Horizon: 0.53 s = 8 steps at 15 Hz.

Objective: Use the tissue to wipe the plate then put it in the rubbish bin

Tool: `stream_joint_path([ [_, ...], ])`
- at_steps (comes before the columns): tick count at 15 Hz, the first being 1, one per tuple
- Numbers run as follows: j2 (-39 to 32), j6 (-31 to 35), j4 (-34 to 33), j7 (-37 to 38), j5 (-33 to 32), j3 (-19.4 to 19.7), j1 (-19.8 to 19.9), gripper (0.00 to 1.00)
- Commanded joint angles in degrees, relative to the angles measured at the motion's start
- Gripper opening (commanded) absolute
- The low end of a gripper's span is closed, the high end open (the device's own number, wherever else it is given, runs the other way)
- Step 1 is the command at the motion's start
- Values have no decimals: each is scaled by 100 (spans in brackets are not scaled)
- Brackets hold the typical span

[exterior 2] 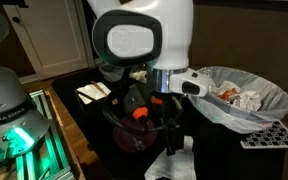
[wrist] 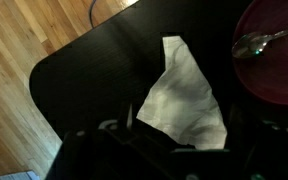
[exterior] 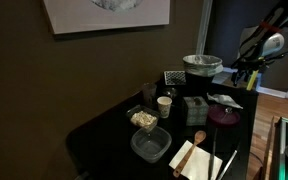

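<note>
The gripper moves down onto the tissue's wide end (exterior 2: 180, 153) (wrist: 190, 122) next and closes, since that end lies flat below the open fingers.
The white tissue (wrist: 184, 95) lies flat and slightly creased on the black table, beside the dark maroon plate (wrist: 279, 50), which holds a metal spoon (wrist: 256, 42). My gripper (wrist: 179, 140) hangs well above the tissue, and its fingers look spread on either side of it; they are dark and hard to make out. In an exterior view the gripper (exterior 2: 170, 135) points down over the tissue (exterior 2: 170, 165), with the plate (exterior 2: 132, 130) beside it. The rubbish bin (exterior 2: 246, 97), white-lined with crumpled waste inside, stands close by. The bin (exterior: 202, 66), plate (exterior: 224, 118) and tissue (exterior: 224, 100) also show from afar.
A dark cube box (exterior: 194, 108), a cup (exterior: 165, 103), a clear square container (exterior: 151, 146) and a beige napkin with a wooden spoon (exterior: 196, 155) stand on the table. A checkerboard card (exterior 2: 274, 138) lies by the bin. The table edge and wooden floor (wrist: 34, 60) are near.
</note>
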<state>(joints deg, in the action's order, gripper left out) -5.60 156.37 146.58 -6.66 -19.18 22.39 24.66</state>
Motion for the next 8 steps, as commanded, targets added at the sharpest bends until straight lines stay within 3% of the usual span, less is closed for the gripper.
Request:
stream_joint_path([
  [1,-1139,686,-471,-190,480,-96,-51,100],
  [8,-2299,774,-1463,-579,1584,-843,285,100],
])
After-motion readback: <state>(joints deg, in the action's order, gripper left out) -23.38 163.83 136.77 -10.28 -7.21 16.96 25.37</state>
